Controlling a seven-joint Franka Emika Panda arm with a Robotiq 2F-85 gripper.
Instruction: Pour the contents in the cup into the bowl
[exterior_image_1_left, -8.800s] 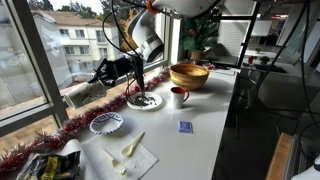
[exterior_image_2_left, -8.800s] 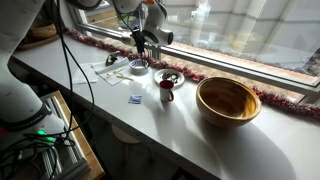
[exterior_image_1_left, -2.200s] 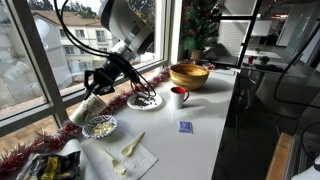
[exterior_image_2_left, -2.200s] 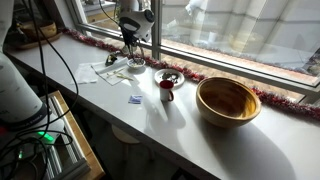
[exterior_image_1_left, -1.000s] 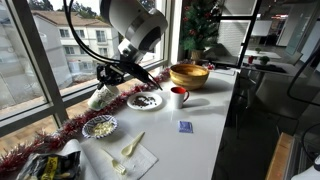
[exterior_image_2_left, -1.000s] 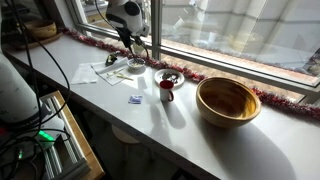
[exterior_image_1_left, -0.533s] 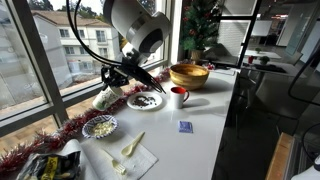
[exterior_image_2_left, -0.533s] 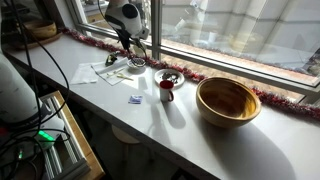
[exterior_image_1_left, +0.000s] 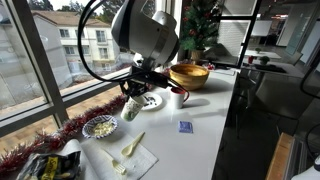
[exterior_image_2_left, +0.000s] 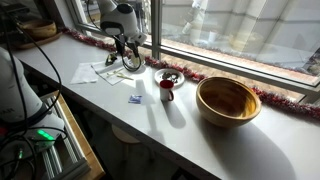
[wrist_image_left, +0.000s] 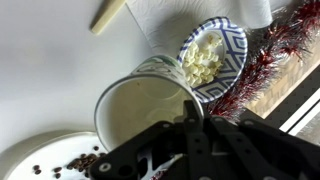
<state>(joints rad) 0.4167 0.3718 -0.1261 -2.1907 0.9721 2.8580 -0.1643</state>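
Note:
Next, my gripper turns the cup upright, sets it down onto the tabletop between bowl and plate (exterior_image_2_left: 150, 70) and releases it, as its pale inside looks empty.
My gripper (exterior_image_1_left: 136, 96) is shut on the rim of the whitish-grey cup (exterior_image_1_left: 132, 110) and holds it just above the table, between the small blue-patterned bowl (exterior_image_1_left: 100, 127) and a plate. In the wrist view the cup (wrist_image_left: 140, 105) faces the camera and its pale inside looks empty. The bowl (wrist_image_left: 232, 40) lies just beyond it and holds white pieces. The jaws (wrist_image_left: 193, 118) clamp the cup's wall. In an exterior view the gripper (exterior_image_2_left: 125, 48) hangs over that spot and hides the bowl.
A white plate with dark bits (exterior_image_1_left: 151, 100), a white and red mug (exterior_image_1_left: 178, 95) and a large golden bowl (exterior_image_1_left: 188, 75) stand behind the cup. A napkin with a spoon (exterior_image_1_left: 130, 153) and a small blue item (exterior_image_1_left: 185, 126) lie in front. Red tinsel (wrist_image_left: 290, 40) lines the window sill.
The gripper has carried the cup from near the window sill down and toward the table's middle, beside the bowl and plate. The bowl now holds white pieces; 8.8 s ago it looked empty.

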